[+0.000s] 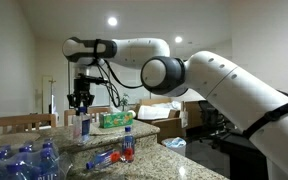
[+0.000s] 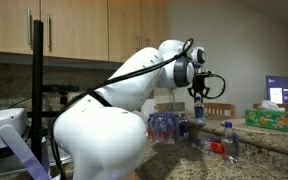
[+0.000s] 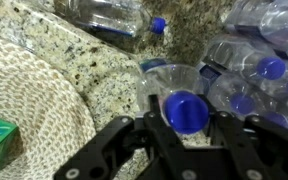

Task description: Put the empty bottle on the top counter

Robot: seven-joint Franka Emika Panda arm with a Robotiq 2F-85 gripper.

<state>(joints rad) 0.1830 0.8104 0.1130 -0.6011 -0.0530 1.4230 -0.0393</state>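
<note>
My gripper eases outward over the top counter's granite beside the woven mat next to release the empty bottle, since the bottle's base is close to the counter's near edge.
The empty bottle, clear with a blue cap, stands upright between my gripper's fingers, which press on either side of its cap and neck. In both exterior views the gripper points straight down with the bottle under it, over the speckled granite. The top counter runs past the green tissue box. The bottle's base rests on the upper granite counter.
A wrapped pack of blue-capped bottles lies close by. A clear bottle with a blue cap and a red label stands nearby. A green tissue box and a woven mat are beside the gripper.
</note>
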